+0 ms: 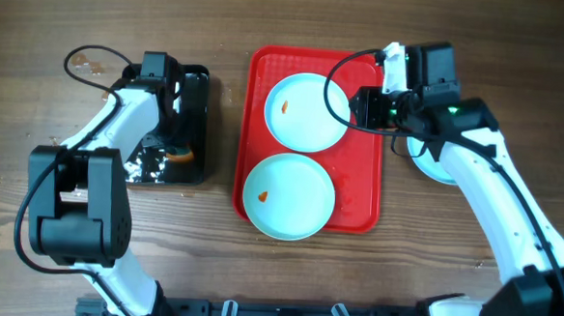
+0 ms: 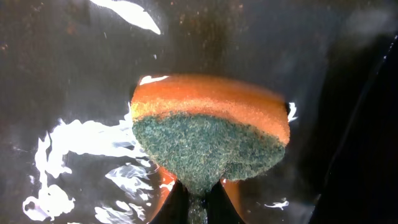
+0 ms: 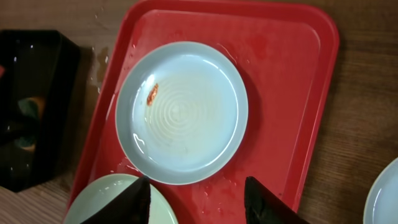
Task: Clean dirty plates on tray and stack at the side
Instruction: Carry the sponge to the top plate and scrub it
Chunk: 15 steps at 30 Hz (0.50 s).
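My right gripper lowers onto the far plate's rim facing the third plate (image 1: 347, 126) (image 3: 239, 144) next and closes there, because the orange smear sits toward the opposite rim.
The red tray (image 1: 365, 196) holds two pale blue plates. The far plate (image 1: 307, 111) has an orange smear at its left, and so does the near plate (image 1: 288, 195). A third plate (image 1: 436, 168) lies on the table right of the tray, partly under my right arm. My right gripper (image 1: 362, 109) is open and empty above the tray's right side. In the right wrist view its fingers (image 3: 196, 186) frame the near rim of the far plate (image 3: 182, 112). My left gripper (image 2: 198, 196) is shut on an orange and green sponge (image 2: 211, 130) over the black tray (image 2: 74, 62).
The black tray (image 1: 197, 86) stands left of the red tray and holds water with bright reflections. The red tray floor (image 3: 292, 74) is wet and smeared. The near plate (image 3: 106, 202) and the third plate (image 3: 385, 199) show at the bottom corners of the right wrist view.
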{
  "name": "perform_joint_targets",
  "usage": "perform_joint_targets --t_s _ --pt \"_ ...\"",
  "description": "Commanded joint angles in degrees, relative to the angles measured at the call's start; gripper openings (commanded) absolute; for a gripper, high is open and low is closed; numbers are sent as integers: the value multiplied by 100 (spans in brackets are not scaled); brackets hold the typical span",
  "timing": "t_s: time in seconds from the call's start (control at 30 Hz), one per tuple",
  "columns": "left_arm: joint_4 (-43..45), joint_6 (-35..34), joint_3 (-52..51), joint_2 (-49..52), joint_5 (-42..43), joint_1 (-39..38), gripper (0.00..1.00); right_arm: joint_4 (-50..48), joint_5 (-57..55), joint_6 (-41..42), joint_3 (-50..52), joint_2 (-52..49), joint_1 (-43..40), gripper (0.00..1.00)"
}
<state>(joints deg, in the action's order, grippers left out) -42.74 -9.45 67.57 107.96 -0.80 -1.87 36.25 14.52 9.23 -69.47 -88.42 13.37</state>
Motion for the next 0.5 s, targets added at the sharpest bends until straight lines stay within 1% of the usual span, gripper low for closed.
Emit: perform_joint_targets --t_s 0.0,0.1,0.17,0.27,0.4,0.43,0.47 --pt "-219 7 249 76 -13 26 4 -31 -76 -155 -26 -579 -2 42" --pt "-479 7 529 46 -11 26 4 -197 -90 -129 -26 -1047 -2 37" --pt "-654 7 754 22 -9 22 4 -509 -164 66 -26 -1410 -2 31" --pt "-966 7 1154 -44 24 -22 4 -914 -164 323 -26 -1867 -2 27" --pt "-1110 7 1703 -160 197 -334 4 -1386 -164 479 -26 -2459 -2 20" --pt "-1106 9 1832 -173 260 -452 4 -1486 -162 555 -26 -2603 -2 17" --pt "-1036 4 1950 -173 435 -612 4 -1521 -164 601 -26 -2728 -2 11"
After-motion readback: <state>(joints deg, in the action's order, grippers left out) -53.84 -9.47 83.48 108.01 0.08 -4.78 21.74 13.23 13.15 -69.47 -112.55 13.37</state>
